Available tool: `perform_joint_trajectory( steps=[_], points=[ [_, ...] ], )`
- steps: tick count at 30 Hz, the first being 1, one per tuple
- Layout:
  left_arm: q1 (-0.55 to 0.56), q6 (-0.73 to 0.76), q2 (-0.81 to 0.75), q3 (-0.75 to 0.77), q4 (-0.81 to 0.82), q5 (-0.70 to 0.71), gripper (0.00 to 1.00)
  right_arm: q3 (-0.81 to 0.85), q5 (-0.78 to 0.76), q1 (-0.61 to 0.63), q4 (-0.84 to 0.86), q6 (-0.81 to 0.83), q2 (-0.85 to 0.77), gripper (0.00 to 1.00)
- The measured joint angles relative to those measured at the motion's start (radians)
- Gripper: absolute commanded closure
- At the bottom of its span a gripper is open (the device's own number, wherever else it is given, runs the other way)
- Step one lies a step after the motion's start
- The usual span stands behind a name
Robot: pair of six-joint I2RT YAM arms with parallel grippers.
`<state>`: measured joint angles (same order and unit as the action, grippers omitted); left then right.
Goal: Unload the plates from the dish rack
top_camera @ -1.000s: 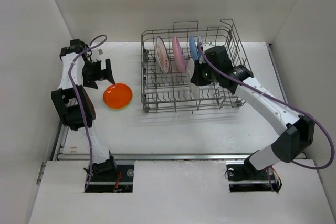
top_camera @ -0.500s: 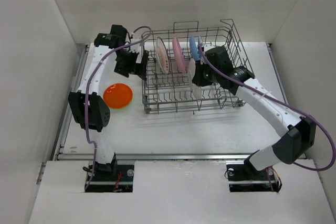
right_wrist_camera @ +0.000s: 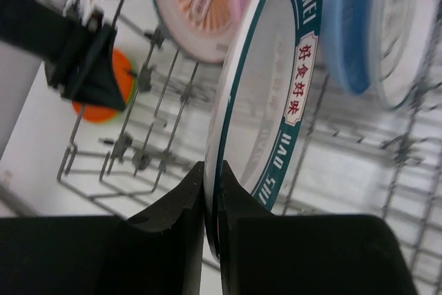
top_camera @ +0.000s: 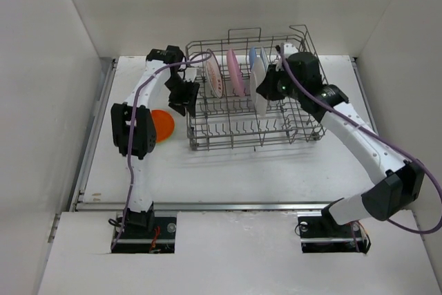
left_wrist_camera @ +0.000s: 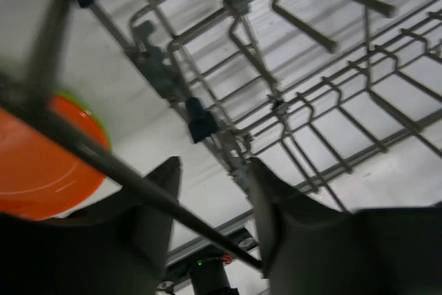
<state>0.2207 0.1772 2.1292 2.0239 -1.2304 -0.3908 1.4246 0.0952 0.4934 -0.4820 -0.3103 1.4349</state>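
My right gripper moves back past the rack's near side and down next. It releases the white plate on the tabletop there, because that part is empty.
The dish rack [top_camera: 257,144] stands at the middle back of the table. A white sunburst plate [top_camera: 214,74], a pink plate [top_camera: 235,71] and a blue plate [top_camera: 253,59] stand upright in it. My right gripper [top_camera: 266,92] [right_wrist_camera: 210,170] is shut on the upper edge of a white plate with a teal rim [top_camera: 260,82] [right_wrist_camera: 269,94], held upright above the tines. My left gripper [top_camera: 186,94] [left_wrist_camera: 214,170] is at the rack's left wall, jaws apart, with a rack wire [left_wrist_camera: 103,164] crossing between them. An orange plate [top_camera: 164,124] [left_wrist_camera: 41,157] lies flat on the table left of the rack.
In the right wrist view a white grey-patterned plate [right_wrist_camera: 404,39] stands behind the blue plate [right_wrist_camera: 349,25]. A lime green edge [left_wrist_camera: 81,100] peeks from under the orange plate. White walls close in the table on the left, back and right.
My left arm has swung from beside the orange plate to the rack's left wall, and its jaws have narrowed. My right gripper has raised the teal-rimmed plate higher in the rack.
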Motion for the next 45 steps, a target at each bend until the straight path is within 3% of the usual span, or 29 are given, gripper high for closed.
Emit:
perform_joint_trajectory(
  steps=[1,4,7,13,16,23,27,33,39,43,45],
  points=[
    [0.000,-0.005,0.000,0.000,0.001,-0.011,0.78,0.016,0.011,-0.015,0.013,0.002,-0.001,1.00],
    [0.013,-0.085,0.000,0.004,-0.002,-0.016,0.90,0.069,0.026,-0.056,0.044,0.024,-0.001,1.00],
    [0.000,-0.144,0.005,0.008,-0.001,-0.029,0.91,0.126,0.035,-0.077,0.043,0.038,-0.001,1.00],
    [0.000,-0.123,0.040,0.067,-0.040,-0.031,0.91,0.214,0.091,-0.032,0.016,0.108,-0.012,1.00],
    [0.000,-0.114,0.061,0.103,-0.049,-0.031,0.79,0.215,0.113,0.055,-0.068,0.169,-0.050,1.00],
    [0.005,-0.076,0.088,0.153,-0.020,-0.018,0.76,-0.011,0.133,0.352,-0.209,0.237,-0.275,1.00],
    [0.007,-0.071,0.101,0.178,0.000,-0.015,0.59,-0.102,0.049,0.500,-0.306,0.196,-0.316,1.00],
    [0.019,-0.070,0.101,0.178,0.012,-0.016,0.54,-0.088,-0.225,0.734,-0.409,0.110,-0.056,1.00],
    [0.021,-0.069,0.101,0.178,0.016,-0.016,0.47,-0.001,-0.563,0.858,-0.523,-0.025,0.288,1.00],
    [0.021,-0.069,0.100,0.178,0.019,-0.016,0.46,0.066,-0.662,0.870,-0.568,-0.098,0.393,0.92],
    [0.021,-0.069,0.100,0.178,0.019,-0.016,0.42,0.085,-0.674,0.872,-0.565,-0.113,0.423,0.81]
  ],
)
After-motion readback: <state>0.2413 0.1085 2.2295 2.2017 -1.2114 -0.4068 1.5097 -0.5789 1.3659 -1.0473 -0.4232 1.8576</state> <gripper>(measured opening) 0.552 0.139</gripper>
